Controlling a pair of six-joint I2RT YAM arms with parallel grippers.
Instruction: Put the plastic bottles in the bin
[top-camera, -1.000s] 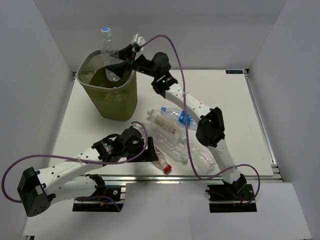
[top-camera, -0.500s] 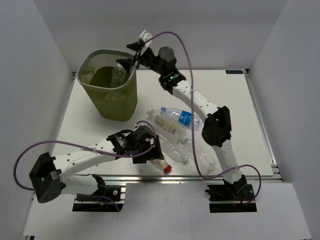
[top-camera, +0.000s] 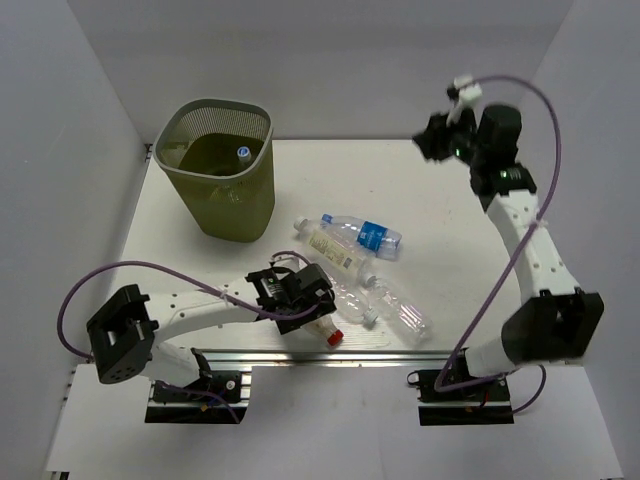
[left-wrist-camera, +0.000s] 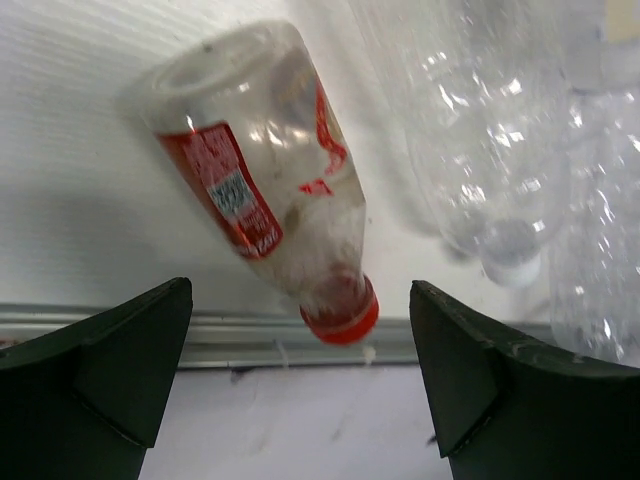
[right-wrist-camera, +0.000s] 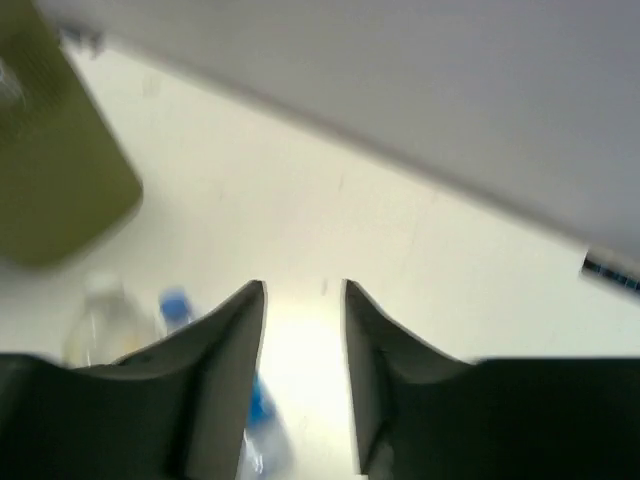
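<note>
My left gripper goes down with its fingers open around the red-labelled body (top-camera: 323, 325) (left-wrist-camera: 262, 208) next and closes, since the bottle lies on the tabletop below that gripper.
The olive-green mesh bin (top-camera: 215, 106) stands at the back left, with one clear bottle (top-camera: 243, 152) lying inside it. Several plastic bottles lie in a cluster at the front centre: a blue-labelled one (top-camera: 365, 236), a cream-labelled one (top-camera: 335, 250), two plain ones (top-camera: 402, 312) and a red-capped, red-labelled one (top-camera: 327, 331). My left gripper (top-camera: 303, 298) hangs open over the red-capped bottle (left-wrist-camera: 262, 185), a finger on each side of its cap end, not touching. High at the back right, my right gripper (top-camera: 432, 142) is empty, its fingers drawn close (right-wrist-camera: 303, 290).
The metal rail (left-wrist-camera: 120, 330) of the table's front edge runs just below the red cap. More clear bottles (left-wrist-camera: 500, 150) lie right beside the red-capped one. White walls close in the table on the left, back and right.
The right gripper let a bottle drop into the bin, then swung away to the back right and closed empty. The left gripper moved right, over the red-capped bottle.
</note>
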